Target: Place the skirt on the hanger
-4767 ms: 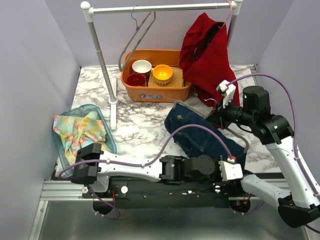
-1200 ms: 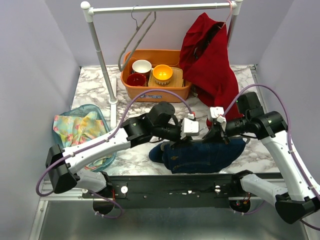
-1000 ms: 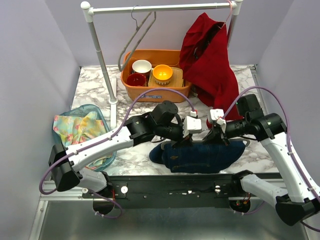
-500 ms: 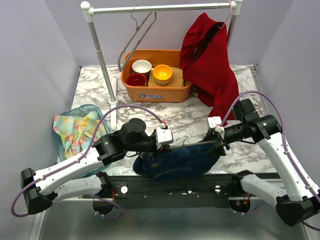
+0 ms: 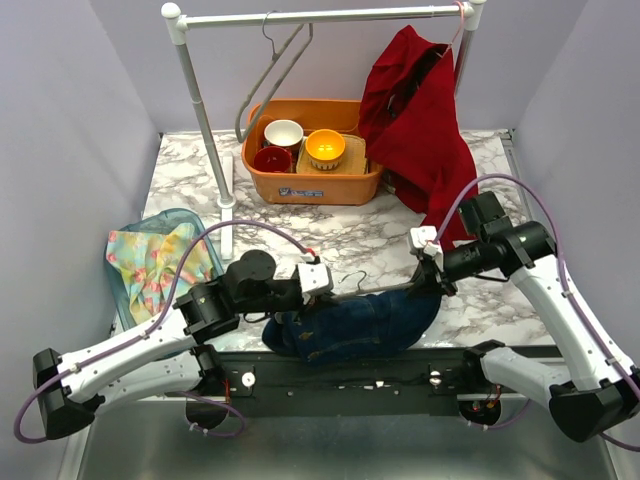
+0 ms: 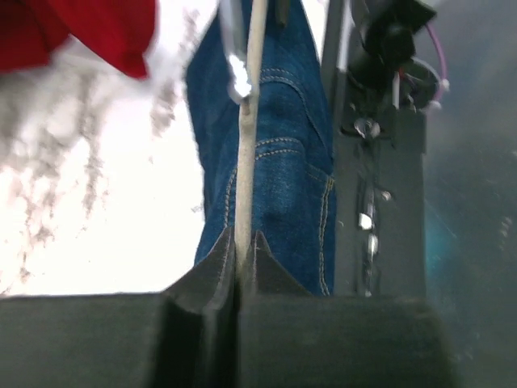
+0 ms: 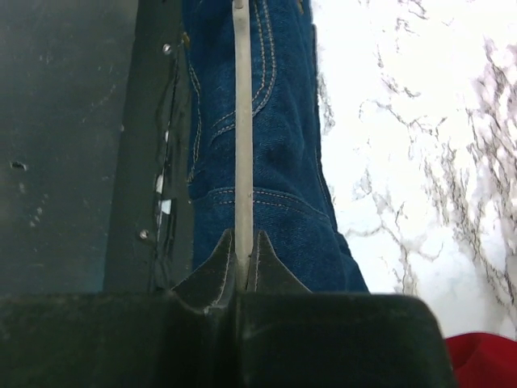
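The white bar's bare part (image 5: 400, 14) lies above and outward of my right gripper, so I will raise the gripper outward and release the hanger there.
The blue denim skirt (image 5: 350, 325) hangs from a thin grey hanger (image 5: 370, 290) near the table's front edge, its lower part drooping over the arm base. My left gripper (image 5: 318, 287) is shut on the hanger's left end. My right gripper (image 5: 430, 272) is shut on its right end. In the left wrist view the hanger bar (image 6: 247, 121) runs out of the closed gripper (image 6: 240, 245) with the skirt (image 6: 287, 170) beneath it. The right wrist view shows the same: bar (image 7: 241, 121), closed gripper (image 7: 242, 242), skirt (image 7: 279, 186).
A white clothes rail (image 5: 320, 16) stands at the back with grey hangers (image 5: 275, 70) and a red garment (image 5: 420, 120) on it. An orange bin (image 5: 312, 185) holds bowls. A teal bin (image 5: 125, 295) with patterned cloth sits at the left.
My left gripper has pulled the hanger with the skirt to the left, and my right gripper has come toward the front edge. The skirt has come off the table and now hangs from the bar.
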Controlling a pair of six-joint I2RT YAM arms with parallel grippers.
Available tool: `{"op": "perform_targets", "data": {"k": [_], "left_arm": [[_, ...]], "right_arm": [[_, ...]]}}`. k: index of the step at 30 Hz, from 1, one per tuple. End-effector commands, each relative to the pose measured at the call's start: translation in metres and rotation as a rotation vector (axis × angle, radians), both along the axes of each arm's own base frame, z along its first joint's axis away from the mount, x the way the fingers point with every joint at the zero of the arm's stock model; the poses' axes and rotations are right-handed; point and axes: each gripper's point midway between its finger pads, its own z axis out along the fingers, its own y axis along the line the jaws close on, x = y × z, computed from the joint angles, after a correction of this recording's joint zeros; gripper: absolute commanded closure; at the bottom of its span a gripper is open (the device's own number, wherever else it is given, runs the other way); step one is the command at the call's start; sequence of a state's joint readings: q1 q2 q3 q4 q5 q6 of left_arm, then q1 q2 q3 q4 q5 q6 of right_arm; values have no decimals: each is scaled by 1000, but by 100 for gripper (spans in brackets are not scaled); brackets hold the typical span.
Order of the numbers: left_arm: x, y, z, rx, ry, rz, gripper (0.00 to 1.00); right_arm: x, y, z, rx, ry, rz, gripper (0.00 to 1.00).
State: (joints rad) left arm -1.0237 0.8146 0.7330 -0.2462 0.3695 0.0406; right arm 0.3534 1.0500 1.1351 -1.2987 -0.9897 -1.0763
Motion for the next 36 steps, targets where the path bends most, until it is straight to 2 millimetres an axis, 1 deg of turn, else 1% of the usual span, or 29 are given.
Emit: {"op": "perform_targets", "data": {"k": [1, 2, 3, 4, 5, 6, 7, 8, 9, 12, 14, 15, 16, 17, 18, 19, 21, 22, 23, 24, 26, 28, 30, 31, 32, 33, 34, 35, 36], "left_arm": [[51, 22, 61, -209, -179, 317, 64], [57, 31, 63, -210, -188, 369, 46], [60, 46, 75, -244, -226, 428, 27], [62, 55, 82, -266, -250, 460, 21], [69, 69, 90, -296, -276, 534, 15], [66, 84, 100, -345, -306, 570, 8], [68, 96, 106, -360, -334, 612, 7], [73, 111, 107, -357, -343, 681, 6], [69, 125, 116, -391, -361, 704, 4], [63, 139, 111, -390, -359, 720, 2], [60, 136, 95, -365, -324, 704, 2], [60, 131, 79, -338, -307, 690, 2], [61, 129, 71, -322, -296, 688, 2], [61, 128, 61, -300, -281, 687, 2], [62, 125, 54, -276, -275, 681, 2], [62, 125, 53, -265, -270, 678, 2], [62, 124, 53, -257, -263, 679, 1], [61, 123, 53, -256, -266, 669, 1], [61, 122, 51, -252, -267, 663, 1], [61, 122, 51, -253, -266, 663, 1], [60, 122, 50, -251, -268, 659, 1], [60, 123, 49, -251, -272, 662, 1], [60, 123, 49, -253, -272, 661, 1], [60, 123, 50, -256, -272, 659, 1], [60, 123, 50, -256, -272, 658, 1], [60, 123, 50, -257, -274, 658, 1], [60, 123, 49, -254, -273, 657, 1], [60, 123, 50, -258, -273, 658, 1], [60, 124, 51, -258, -275, 658, 1]], "right_arm": [[5, 2, 48, 52, 22, -174, 99], [12, 0, 57, 53, -11, -219, 99], [14, -2, 68, 72, -51, -254, 99], [20, -1, 87, 106, -80, -299, 99], [25, -4, 95, 109, -103, -338, 99], [27, -4, 102, 120, -111, -357, 99], [30, -4, 111, 131, -95, -392, 99], [36, -7, 121, 135, -118, -438, 99], [41, -9, 129, 144, -130, -475, 100], [63, -17, 162, 196, -220, -603, 99], [78, -23, 177, 213, -238, -703, 100], [83, -25, 197, 253, -278, -729, 99], [86, -25, 206, 275, -276, -750, 99], [99, -25, 209, 266, -262, -784, 99], [98, -27, 228, 295, -281, -803, 99], [101, -26, 233, 304, -265, -816, 99], [120, -27, 237, 304, -248, -881, 99], [126, -26, 245, 332, -248, -900, 99], [133, -29, 250, 343, -255, -938, 99], [143, -27, 252, 351, -255, -948, 99], [154, -30, 264, 388, -253, -1006, 99], [171, -29, 267, 401, -231, -1054, 99], [182, -33, 283, 440, -239, -1112, 99], [193, -30, 283, 449, -218, -1129, 99], [197, -29, 287, 462, -219, -1137, 99], [198, -29, 297, 491, -227, -1136, 99], [203, -26, 302, 517, -218, -1139, 99], [214, -23, 300, 516, -206, -1149, 99], [218, -23, 309, 539, -208, -1162, 99]]}}
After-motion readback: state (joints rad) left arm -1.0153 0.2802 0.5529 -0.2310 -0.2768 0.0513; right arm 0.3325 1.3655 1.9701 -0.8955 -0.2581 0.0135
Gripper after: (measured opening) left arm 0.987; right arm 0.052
